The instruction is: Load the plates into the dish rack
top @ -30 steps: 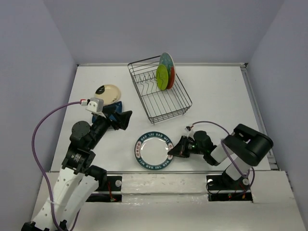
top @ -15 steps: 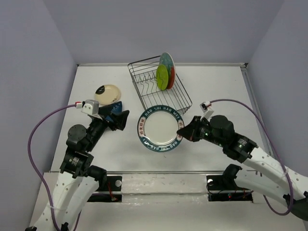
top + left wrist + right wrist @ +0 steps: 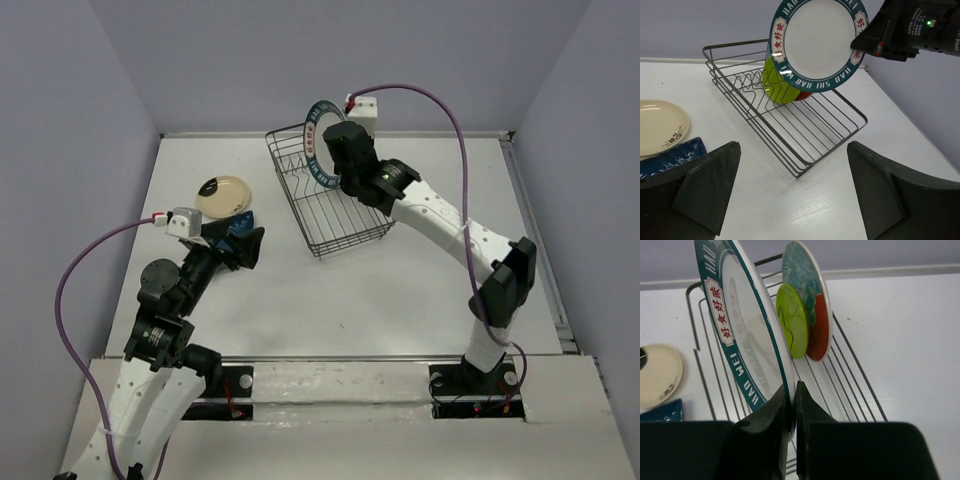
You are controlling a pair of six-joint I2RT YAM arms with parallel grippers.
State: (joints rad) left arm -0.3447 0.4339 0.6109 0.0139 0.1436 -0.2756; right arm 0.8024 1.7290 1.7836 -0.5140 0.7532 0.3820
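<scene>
The white plate is still above the rack's wires. My right gripper will next move down toward the lime green plate and put the white plate upright beside it.
My right gripper (image 3: 791, 390) is shut on the rim of the white plate with the teal-red lettered rim (image 3: 747, 340). It holds the plate on edge above the back of the black wire dish rack (image 3: 340, 215). The lime green plate (image 3: 792, 320) and the red-and-teal patterned plate (image 3: 807, 280) stand upright in the rack just beyond it. The cream plate with a black mark (image 3: 222, 195) lies on the table at the left, partly over the dark blue plate (image 3: 232, 228). My left gripper (image 3: 250, 248) is open and empty beside the blue plate, facing the rack (image 3: 790, 150).
The rack sits at an angle near the back wall. The right arm reaches over the rack's right side (image 3: 440, 215). A raised lip (image 3: 535, 230) runs along the table's right edge.
The right gripper has carried the white lettered plate from mid-table up and back to above the rack, turning it on edge. The left arm has hardly moved.
</scene>
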